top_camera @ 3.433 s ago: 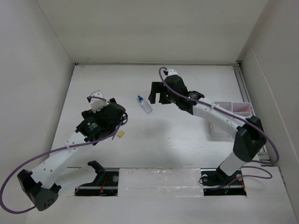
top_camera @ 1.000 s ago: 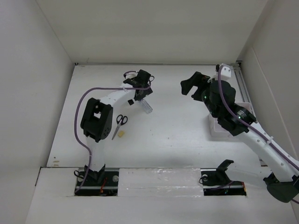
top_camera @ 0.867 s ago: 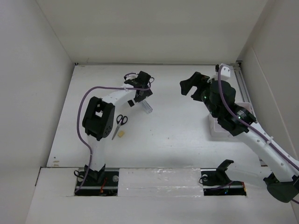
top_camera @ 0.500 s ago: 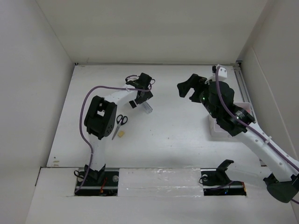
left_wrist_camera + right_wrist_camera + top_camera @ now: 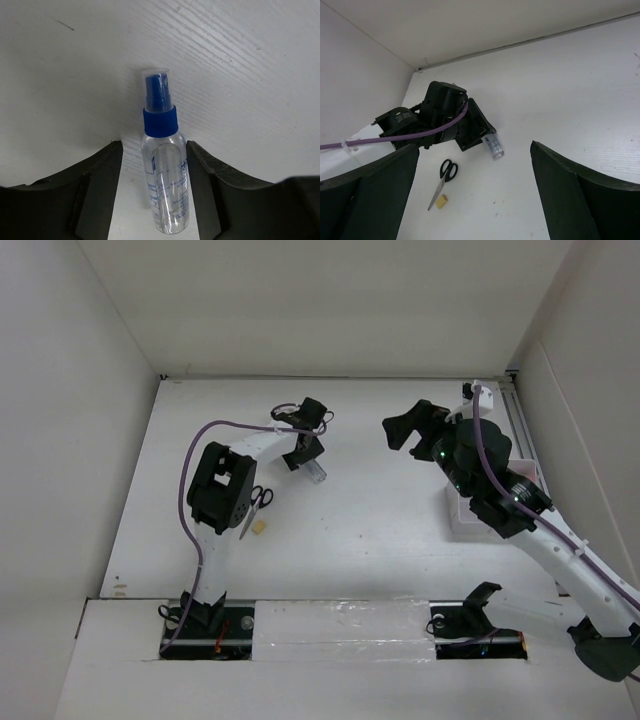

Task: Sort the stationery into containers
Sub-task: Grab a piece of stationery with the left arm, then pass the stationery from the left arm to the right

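Observation:
I need to move my right gripper over to the clear bottle's uncapped end (image 5: 317,475) (image 5: 497,152) next and close it there, because that end is to the gripper's left in the top view.
The blue-capped clear spray bottle (image 5: 162,170) lies on the white table, cap pointing away from my left wrist. My left gripper (image 5: 154,146) straddles its body with the jaws half closed. The right finger (image 5: 200,165) is against the bottle, and a strip of table shows between the bottle and the left finger. From above, the left gripper (image 5: 308,448) covers most of the bottle (image 5: 317,473). Black-handled scissors (image 5: 256,506) and a small yellow eraser (image 5: 260,527) lie nearer the arm bases. My right gripper (image 5: 410,430) hangs wide open and empty over the table's middle right.
The containers (image 5: 458,520) sit at the right, mostly hidden under the right arm. Walls enclose the table at the back, left and right. The left arm's elbow (image 5: 220,490) hangs over the table just left of the scissors.
The left jaws have narrowed around the spray bottle, which has not moved. The left elbow has shifted far to the right. The right gripper has moved well up and to the right, still open.

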Motion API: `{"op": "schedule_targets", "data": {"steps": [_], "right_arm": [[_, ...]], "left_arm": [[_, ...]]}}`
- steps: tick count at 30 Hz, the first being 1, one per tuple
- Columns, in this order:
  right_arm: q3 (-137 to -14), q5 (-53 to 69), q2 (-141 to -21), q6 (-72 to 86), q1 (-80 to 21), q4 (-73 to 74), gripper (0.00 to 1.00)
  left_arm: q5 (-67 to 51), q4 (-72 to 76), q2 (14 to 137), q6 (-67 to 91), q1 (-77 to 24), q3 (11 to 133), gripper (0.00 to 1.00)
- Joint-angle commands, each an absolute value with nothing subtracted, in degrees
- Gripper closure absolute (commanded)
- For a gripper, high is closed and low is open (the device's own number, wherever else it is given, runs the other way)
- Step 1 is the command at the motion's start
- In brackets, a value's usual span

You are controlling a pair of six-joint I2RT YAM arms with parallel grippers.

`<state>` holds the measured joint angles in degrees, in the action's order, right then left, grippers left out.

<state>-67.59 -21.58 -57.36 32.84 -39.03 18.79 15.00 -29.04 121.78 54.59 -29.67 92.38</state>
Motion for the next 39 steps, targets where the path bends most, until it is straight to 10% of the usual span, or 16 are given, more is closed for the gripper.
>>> {"op": "schedule_targets", "data": {"steps": [1,5,9,29,39], "right_arm": [[-67.3,-21.1,-56.2,32.6,-38.8,15.9,0.01],[-66.8,-20.0,-55.6,32.6,-38.8,15.3,0.01],[-66.2,-17.8,-55.6,31.6,-38.1,14.7,0.01],[-57.4,35.3,-60.6,27.7,-30.3,-6.5,0.01],[-48.6,34.9,-61.4,31.5,-33.1,-24.5,0.04]], "left_arm": [[14.7,-31.7,122.7,55.5,-29.8,93.4,0.5],[13.3,-31.2,123.3,54.8,-29.8,92.2,0.64],[13.3,-29.4,122.6,54.2,-29.8,90.3,1.0],[-2.0,-14.1,81.2,30.6,-29.3,75.1,1.0],[-25.3,0.6,67.9,26.5,-29.3,67.6,1.0]]}}
